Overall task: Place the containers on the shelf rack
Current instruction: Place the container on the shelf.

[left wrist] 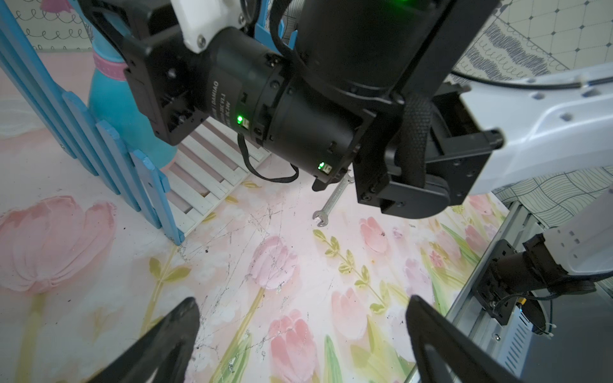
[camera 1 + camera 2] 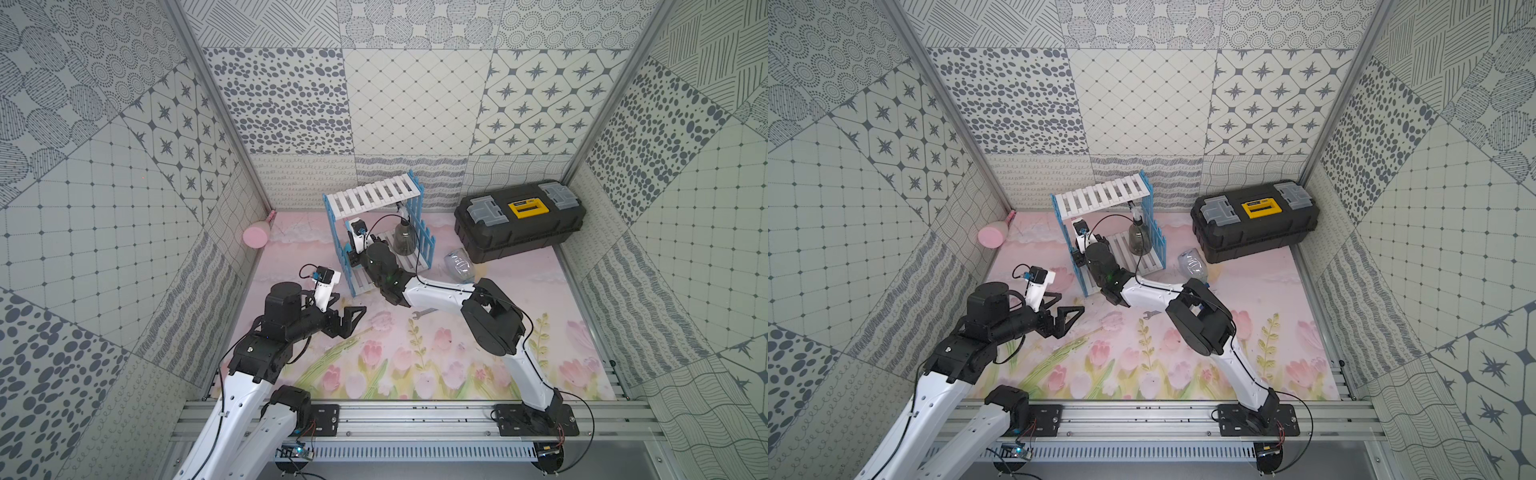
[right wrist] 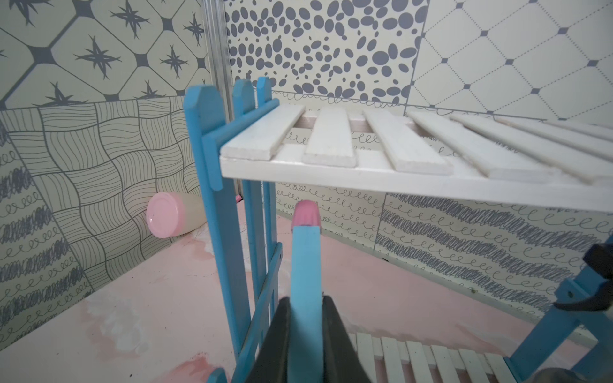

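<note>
I need to move my right gripper slightly toward the blue pickets beside the teal bottle and let go of the bottle's neck, because the bottle is standing upright at the lower slats.
The shelf rack [image 2: 374, 195] [image 2: 1104, 193] stands at the back, white slats between blue picket sides [image 1: 109, 149]. My right gripper [image 3: 305, 298] reaches into its lower tier, shut on the neck of the teal bottle [image 3: 303, 265], which is upright with its body [image 1: 132, 109] at the lower slats. A smoky dark bottle [image 2: 404, 239] [image 2: 1139, 239] stands on that same tier. A clear bottle [image 2: 458, 264] lies on the mat right of the rack. A cream-pink bottle [image 2: 255, 237] [image 3: 172, 215] lies in the far left corner. My left gripper [image 1: 302, 300] [image 2: 351, 302] hangs open over the mat, empty.
A black toolbox [image 2: 519, 220] with a yellow handle sits at the back right. A small wrench [image 2: 424, 312] [image 1: 331, 205] lies on the flowered mat under the right forearm. Patterned walls close in three sides, and a metal rail [image 2: 415, 415] runs along the front.
</note>
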{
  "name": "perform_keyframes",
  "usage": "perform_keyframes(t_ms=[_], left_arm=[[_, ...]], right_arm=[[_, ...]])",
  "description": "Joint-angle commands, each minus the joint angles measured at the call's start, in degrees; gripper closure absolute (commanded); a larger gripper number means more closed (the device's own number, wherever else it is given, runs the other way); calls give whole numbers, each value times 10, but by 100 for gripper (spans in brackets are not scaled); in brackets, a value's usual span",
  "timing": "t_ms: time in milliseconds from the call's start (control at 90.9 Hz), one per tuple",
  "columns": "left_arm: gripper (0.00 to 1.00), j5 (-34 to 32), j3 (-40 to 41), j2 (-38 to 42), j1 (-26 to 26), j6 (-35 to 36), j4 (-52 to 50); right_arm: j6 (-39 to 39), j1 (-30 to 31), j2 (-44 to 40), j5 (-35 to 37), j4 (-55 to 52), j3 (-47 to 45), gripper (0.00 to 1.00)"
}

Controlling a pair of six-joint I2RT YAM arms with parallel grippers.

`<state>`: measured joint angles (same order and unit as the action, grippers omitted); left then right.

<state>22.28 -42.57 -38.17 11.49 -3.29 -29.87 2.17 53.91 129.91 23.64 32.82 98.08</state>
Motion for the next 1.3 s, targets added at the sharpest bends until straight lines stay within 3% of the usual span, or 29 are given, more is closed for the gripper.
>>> perform_keyframes(t_ms=[0,363,847,1288], left_arm=[[1,7,4,2,-2,8,-7],[1,10,4,3,-1,8,-7],[1,13,4,7,-1,6,-9],[1,17,6,16,-1,2,-9]], right_arm=[[4,-3,22,10,-3,38,100],[-1,-10,54,11,-21,69,100],[-5,-9,13,-4,-29,48,33],[-2,-9,-131,-40,29,-98,15]])
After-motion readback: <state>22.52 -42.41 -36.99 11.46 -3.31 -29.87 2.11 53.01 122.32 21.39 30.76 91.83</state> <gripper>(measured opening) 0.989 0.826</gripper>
